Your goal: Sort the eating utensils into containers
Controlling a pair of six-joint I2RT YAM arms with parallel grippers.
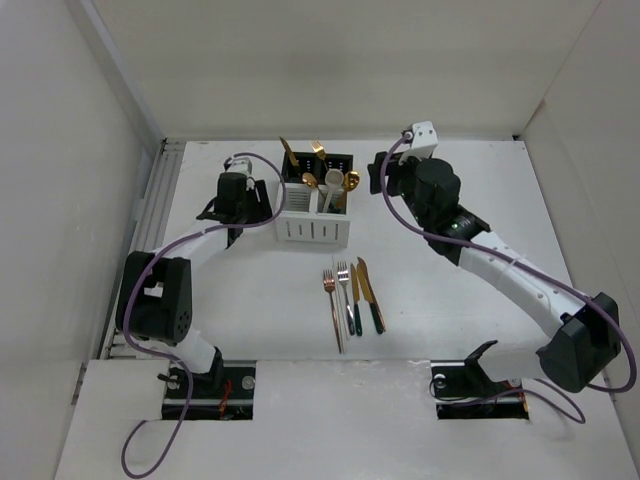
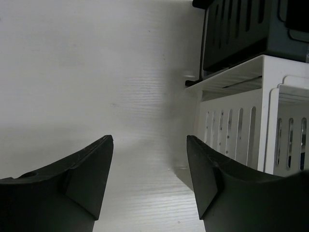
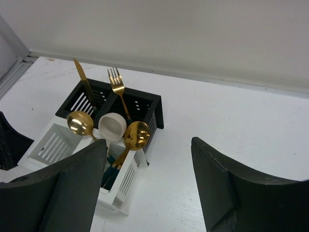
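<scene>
I should next move my right gripper back and down onto the knife's handle to close, as the tabletop is bare beside the copper knife at the end of the row.
The white container (image 1: 314,228) stands mid-table with the black container (image 1: 335,163) right behind it. Two gold spoons (image 3: 136,135) and a cream spoon (image 3: 112,126) stand in the white one. A gold knife (image 3: 82,79) and a gold fork (image 3: 117,86) stand in the black one. Several more eating utensils (image 1: 352,295), two forks, three knives and white chopsticks, lie side by side on the table in front. My left gripper (image 2: 148,140) is open and empty, low over the table just left of the white container (image 2: 241,130). My right gripper (image 3: 148,142) is open and empty, above and to the right of both containers.
White walls close in the table on the left, back and right. A metal rail (image 1: 150,215) runs along the left edge. Both arm bases sit in the near-edge cutouts (image 1: 210,390).
</scene>
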